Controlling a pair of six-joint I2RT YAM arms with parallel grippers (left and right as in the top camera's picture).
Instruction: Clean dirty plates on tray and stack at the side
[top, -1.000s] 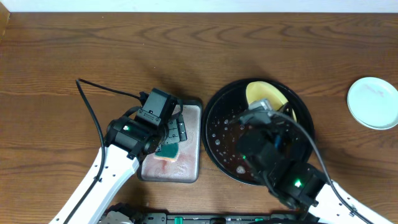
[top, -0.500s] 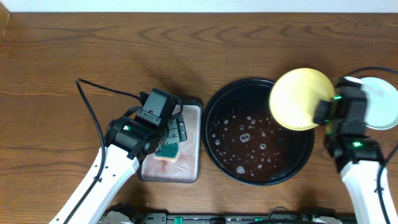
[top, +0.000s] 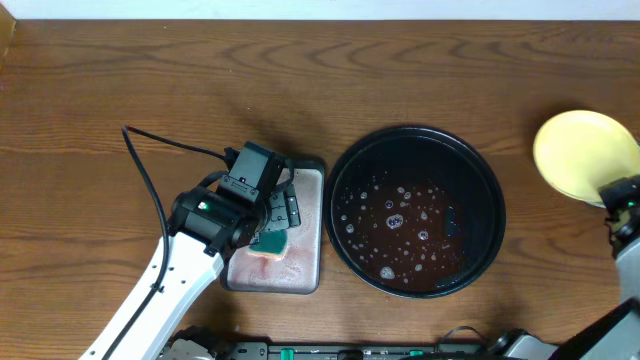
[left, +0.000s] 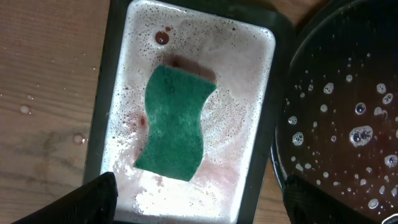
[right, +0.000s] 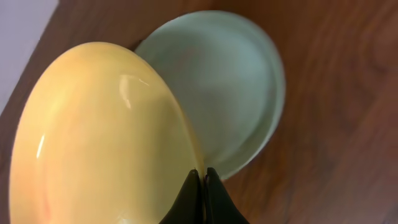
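Note:
I'll next lower my right gripper, rest the yellow plate on the pale mint-white plate (right: 230, 87) below it, then release the yellow plate's rim to stack them.
The pale yellow plate (top: 585, 155) is at the far right, off the tray, and my right gripper (top: 618, 195) holds it by its rim. In the right wrist view the gripper (right: 202, 180) is shut on the rim of the tilted yellow plate (right: 99, 137), right above a pale mint-white plate (right: 230, 87) lying on the wood. I see no third plate on its own. The black tray (top: 418, 128) holds only suds and reddish water. My left gripper (top: 275, 225) hangs open and empty above the teal sponge (left: 176, 122).
The grey rectangular tray (left: 261, 124) with foamy pink water and the sponge sits just left of the black tray (left: 348, 74). A black cable (top: 150, 190) runs over the table to the left arm. Bare wood lies along the back and left.
My right gripper lifted the yellow plate out of the black tray and carried it right, over the mint-white plate. The left arm has not moved.

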